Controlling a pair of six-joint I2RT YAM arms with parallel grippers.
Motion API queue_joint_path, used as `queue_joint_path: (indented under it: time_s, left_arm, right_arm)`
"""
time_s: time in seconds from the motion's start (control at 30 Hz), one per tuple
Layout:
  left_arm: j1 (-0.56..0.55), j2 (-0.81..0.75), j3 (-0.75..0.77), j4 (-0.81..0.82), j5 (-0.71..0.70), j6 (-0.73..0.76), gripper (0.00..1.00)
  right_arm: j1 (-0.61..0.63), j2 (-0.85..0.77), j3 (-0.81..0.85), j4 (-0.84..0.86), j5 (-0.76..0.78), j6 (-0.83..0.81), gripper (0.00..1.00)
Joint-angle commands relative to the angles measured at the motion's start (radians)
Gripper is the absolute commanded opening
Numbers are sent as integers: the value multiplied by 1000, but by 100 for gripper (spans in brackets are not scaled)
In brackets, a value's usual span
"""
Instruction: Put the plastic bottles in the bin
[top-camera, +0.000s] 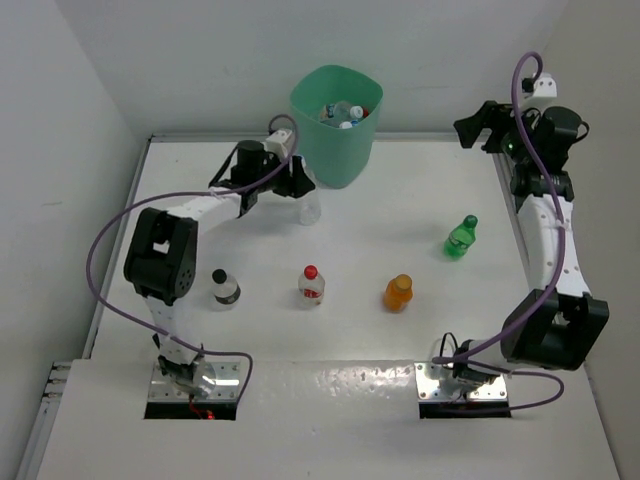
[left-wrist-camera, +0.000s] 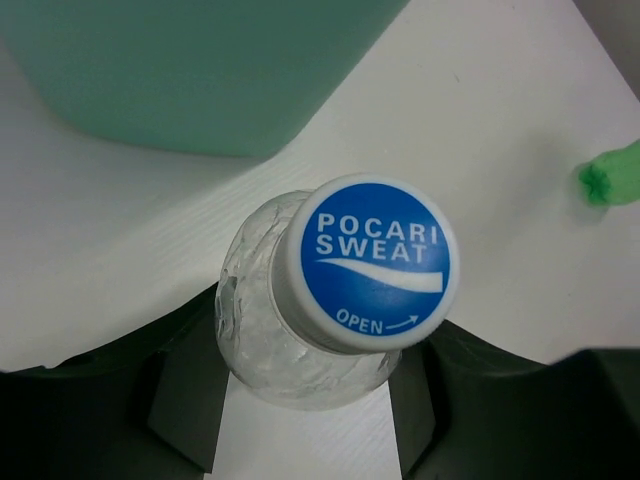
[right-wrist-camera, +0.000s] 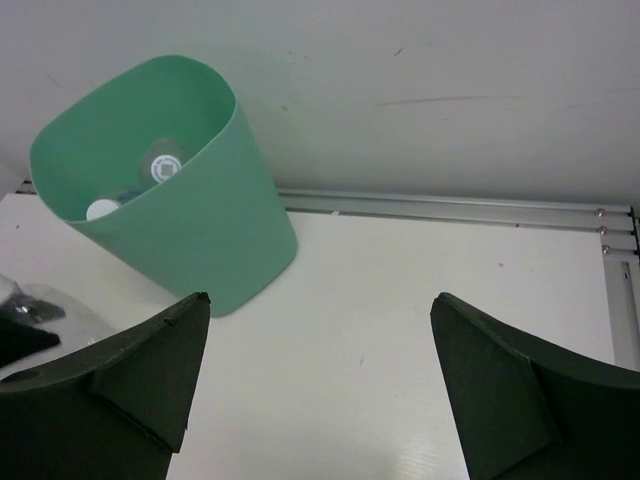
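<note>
I need to lift my left gripper next and carry the clear bottle with the blue cap outward over the bin's open top to let go of it, because the bin's rim is higher than the bottle.
My left gripper is shut on a clear bottle with a blue cap, just in front of the mint-green bin. The bin holds several bottles. On the table stand a black-capped clear bottle, a red-capped clear bottle, an orange bottle and a green bottle. My right gripper is open and empty, high at the back right, facing the bin.
The white table's raised rim runs beside the right arm. A metal rail lies along the back wall. The left arm's purple cable loops over the table's left side.
</note>
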Motion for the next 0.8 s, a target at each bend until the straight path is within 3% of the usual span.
queue_joint_path:
  time_s: [0.0,0.17,0.37,0.77]
  left_arm:
    - [72,-152,117,-27,72,-1,33]
    - [120,-275,345,-138,50,104,25]
    - [44,-286,510,-201,-114,199,21]
    - [13,47,827,-135,-137,237,23]
  right_arm:
    - [-5,-45,-42,23,-18,-27,90]
    - [-20,-88,-106,25,-19,-36,90]
    - [-28,-107,-149,32,-16,-21,90]
    - [-29,-104,-174,22,-13,-29,90]
